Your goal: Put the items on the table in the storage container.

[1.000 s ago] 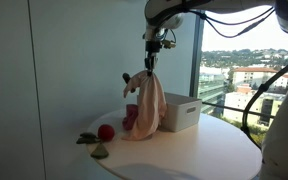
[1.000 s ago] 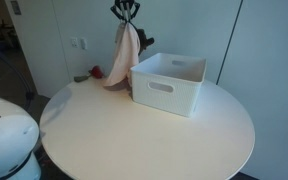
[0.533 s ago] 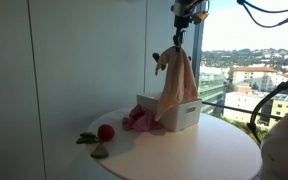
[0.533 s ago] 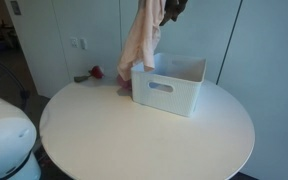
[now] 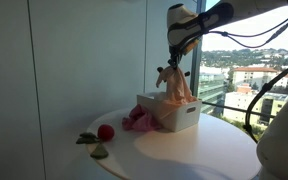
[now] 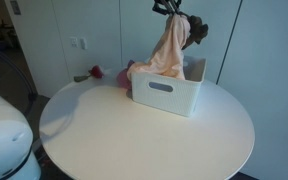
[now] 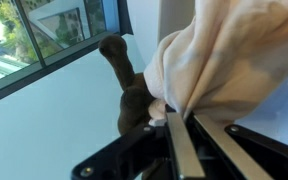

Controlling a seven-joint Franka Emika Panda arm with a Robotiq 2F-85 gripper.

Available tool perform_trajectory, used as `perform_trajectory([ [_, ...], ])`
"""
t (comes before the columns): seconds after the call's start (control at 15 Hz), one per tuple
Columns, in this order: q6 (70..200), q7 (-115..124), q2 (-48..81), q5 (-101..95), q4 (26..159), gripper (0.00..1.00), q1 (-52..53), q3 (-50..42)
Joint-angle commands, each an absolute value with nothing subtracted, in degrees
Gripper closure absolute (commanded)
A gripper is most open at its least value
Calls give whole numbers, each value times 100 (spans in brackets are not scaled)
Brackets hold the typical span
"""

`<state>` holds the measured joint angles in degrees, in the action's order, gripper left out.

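Note:
My gripper is above the white storage container's opening (image 6: 188,70), so next it will bring the pale pink cloth down toward that opening and release it there.
My gripper (image 5: 174,62) (image 6: 176,10) (image 7: 185,122) is shut on a pale pink cloth (image 5: 175,86) (image 6: 168,50) (image 7: 234,55) and holds it over the white storage container (image 5: 180,113) (image 6: 169,88). The cloth's lower end hangs into the container. A dark brown piece (image 7: 132,92) (image 6: 198,30) hangs with the cloth next to the gripper. A magenta cloth (image 5: 139,119) (image 6: 127,72) lies on the table (image 5: 189,150) against the container. A red ball (image 5: 105,132) and a dark green item (image 5: 87,138) lie near the table's edge, with a pale green piece (image 5: 100,151).
The round white table (image 6: 144,130) stands by a large window (image 5: 244,60) and a white wall (image 6: 94,35). A white robot body (image 6: 6,135) sits at the near corner of an exterior view.
The gripper has carried the pale pink cloth from beside the container to above it and lowered it, so the cloth's end now drops into the container.

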<state>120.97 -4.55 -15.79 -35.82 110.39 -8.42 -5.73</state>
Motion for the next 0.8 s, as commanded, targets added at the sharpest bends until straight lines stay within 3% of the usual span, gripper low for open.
perform_trajectory([
  [0.0,12612,-7,-993,-3150,11199,98,-774,-620],
  [0.13,12709,-5,-726,-2615,11328,96,-717,-597],
  [0.2,12658,-7,-611,-2400,11356,65,-702,-582],
  [0.4,12592,46,-510,-2205,11430,53,-668,-545],
  [0.73,12681,185,-1561,-3376,11567,12,-570,-269],
])
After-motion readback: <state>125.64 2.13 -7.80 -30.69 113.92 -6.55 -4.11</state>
